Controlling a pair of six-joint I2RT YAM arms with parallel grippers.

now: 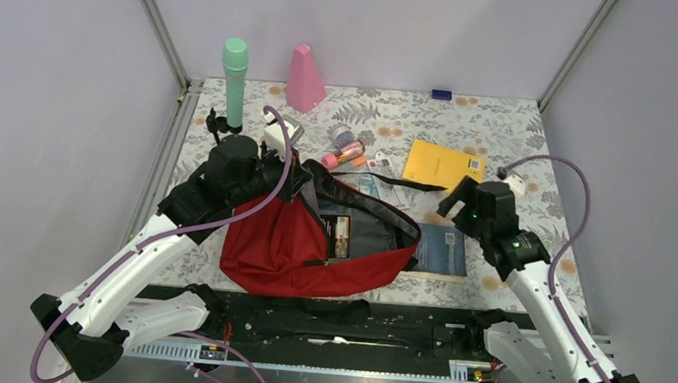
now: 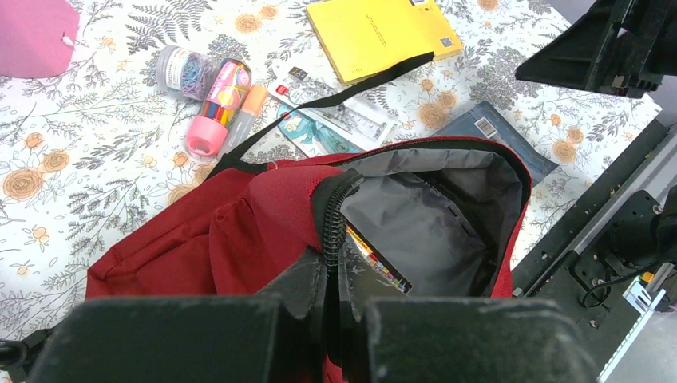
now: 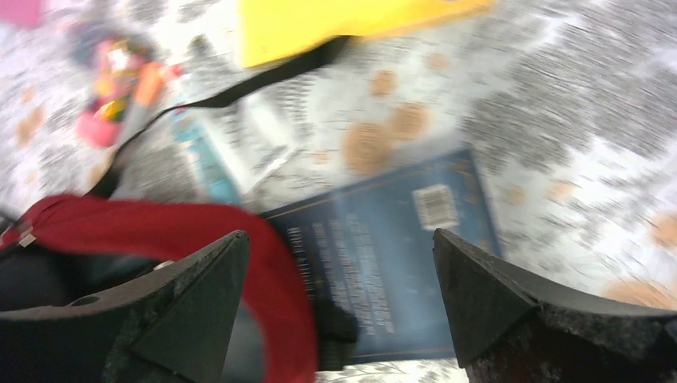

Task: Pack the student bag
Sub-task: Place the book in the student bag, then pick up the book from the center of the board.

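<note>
The book's edge (image 1: 464, 260) (image 3: 490, 223) opposite the bag gets my right gripper's hold next, as it comes down and back to close. The bag's rim overlaps one side of the blue book.
The red student bag (image 1: 276, 251) lies open at the table's near middle, its grey lining (image 2: 431, 215) showing with a black box with a coloured edge (image 1: 342, 237) inside. My left gripper (image 2: 345, 275) is shut on the bag's black zipper edge (image 2: 337, 211), holding the mouth up at its left rear. My right gripper (image 1: 456, 203) hangs open above a dark blue book (image 1: 440, 251) that lies beside the bag's right rim. In the right wrist view the fingers (image 3: 479, 295) stand wide apart, nothing between them, with the blue book (image 3: 399, 247) and red rim (image 3: 271, 263) below.
A yellow booklet (image 1: 442, 166), a pink highlighter case (image 1: 343, 155), an orange marker (image 2: 243, 116), a jar of clips (image 2: 184, 70) and flat packets (image 2: 335, 120) lie behind the bag. A green bottle (image 1: 233, 83) and a pink cone (image 1: 305, 79) stand at the back. A black strap (image 2: 343, 92) trails across.
</note>
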